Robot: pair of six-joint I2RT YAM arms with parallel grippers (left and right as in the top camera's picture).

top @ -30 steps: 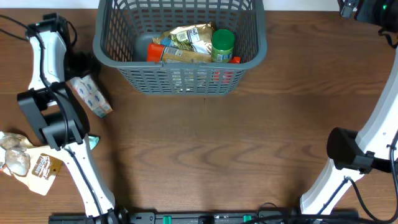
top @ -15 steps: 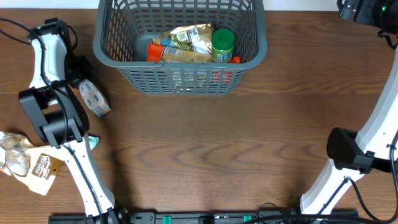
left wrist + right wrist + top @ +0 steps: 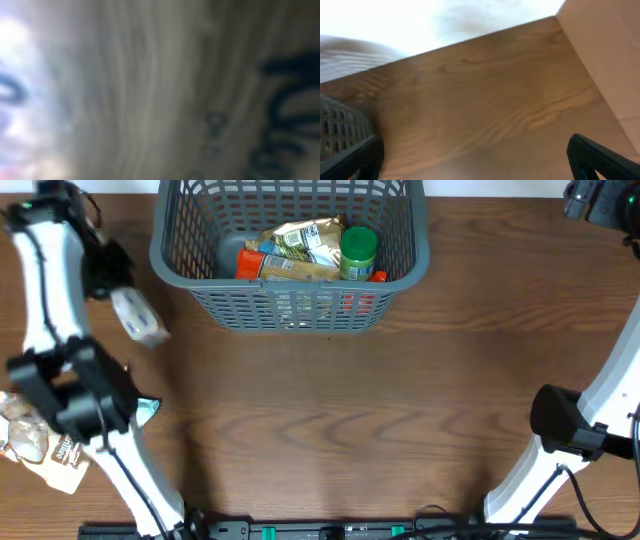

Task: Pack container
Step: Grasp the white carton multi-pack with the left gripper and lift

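My left gripper has free space to its right in the overhead view, inside the basket (image 3: 300,242), so I need to swing over the basket's rim and release the packet there.
The container (image 3: 290,308), a dark grey lattice basket, stands at the table's back centre. Inside it lie an orange bottle (image 3: 252,264), a printed bag (image 3: 300,242) and a green-lidded jar (image 3: 358,252). Left of the basket, my left gripper (image 3: 112,286) is shut on a white packet with blue print (image 3: 138,318), which hangs above the table. Blurred packaging (image 3: 150,90) fills the left wrist view and hides the fingers. My right gripper (image 3: 592,196) is at the far right corner, open and empty (image 3: 475,165), with the basket's wall (image 3: 340,131) to its left.
A brown snack bag (image 3: 66,452) and a pale bag (image 3: 20,430) lie at the table's left edge. A small teal item (image 3: 148,408) shows beside the left arm. The table's back edge and a light wall (image 3: 605,60) are close to the right gripper.
The left gripper closed on the white packet and lifted it, drawing it up and a little back-left. The left arm has risen. The right arm has hardly moved.
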